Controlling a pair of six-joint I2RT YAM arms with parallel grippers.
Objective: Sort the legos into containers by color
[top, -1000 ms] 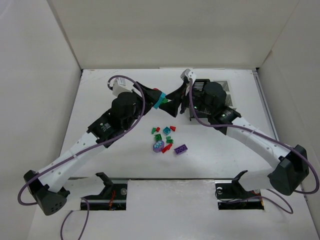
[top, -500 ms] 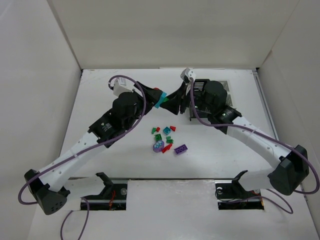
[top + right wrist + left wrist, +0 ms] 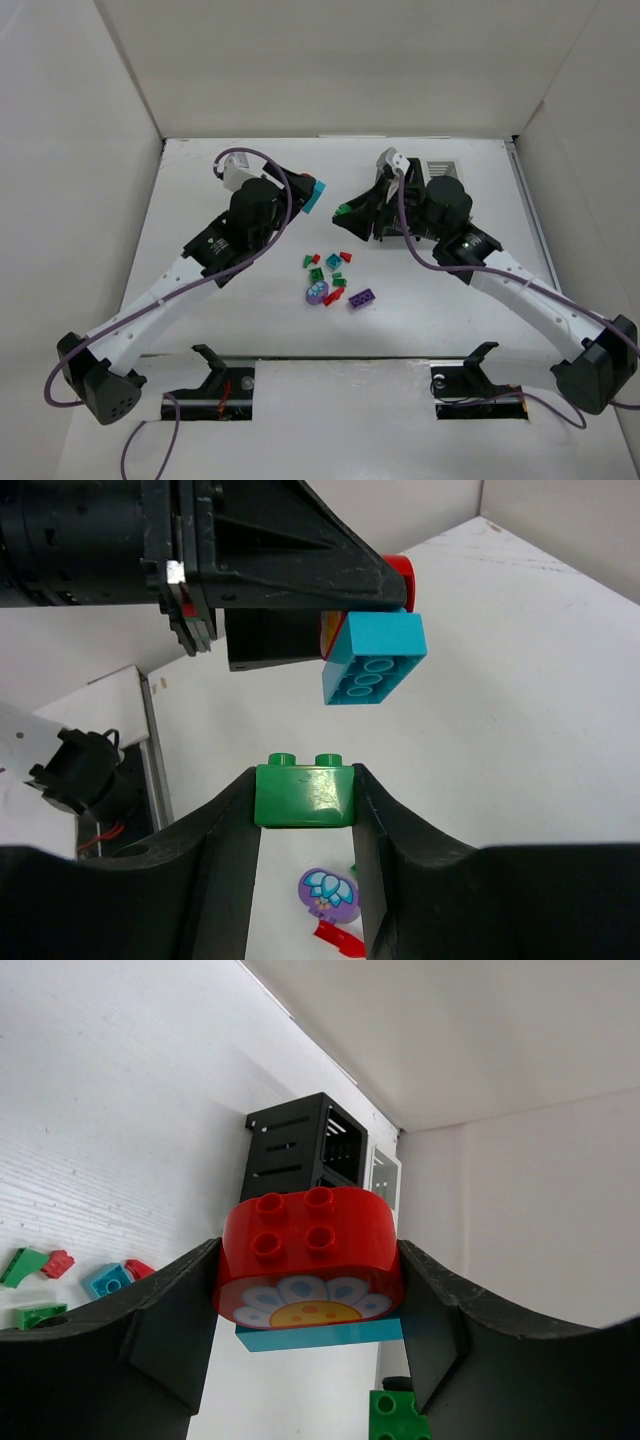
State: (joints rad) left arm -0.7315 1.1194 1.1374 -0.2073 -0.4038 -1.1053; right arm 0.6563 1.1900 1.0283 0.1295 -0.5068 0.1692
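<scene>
The right gripper swings the green lego, apart from the teal lego, past the black container and down over the white container point(image 3: 443, 170) next.
My left gripper point(image 3: 314, 193) is shut on a red round-ended lego with a flower face point(image 3: 308, 1252), stacked on a teal lego point(image 3: 320, 1333), and holds them above the table. My right gripper point(image 3: 345, 210) is shut on a green lego point(image 3: 305, 795), just right of and apart from the teal lego point(image 3: 373, 660). Loose legos point(image 3: 330, 280) lie on the table below both grippers, among them a purple round one point(image 3: 328, 893) and a purple brick point(image 3: 362, 297). The black container point(image 3: 300, 1150) and the white container point(image 3: 385, 1175) stand behind; the right arm covers most of the black one in the top view.
White walls enclose the table point(image 3: 220, 320) on three sides. Small green point(image 3: 22, 1265), red point(image 3: 57, 1262) and teal point(image 3: 105, 1280) legos show at the left of the left wrist view. Two black mounts point(image 3: 215, 365) sit at the near edge.
The two grippers, touching tip to tip before, have drawn apart. My right gripper moved right holding the green lego; my left gripper moved slightly left with the red and teal legos.
</scene>
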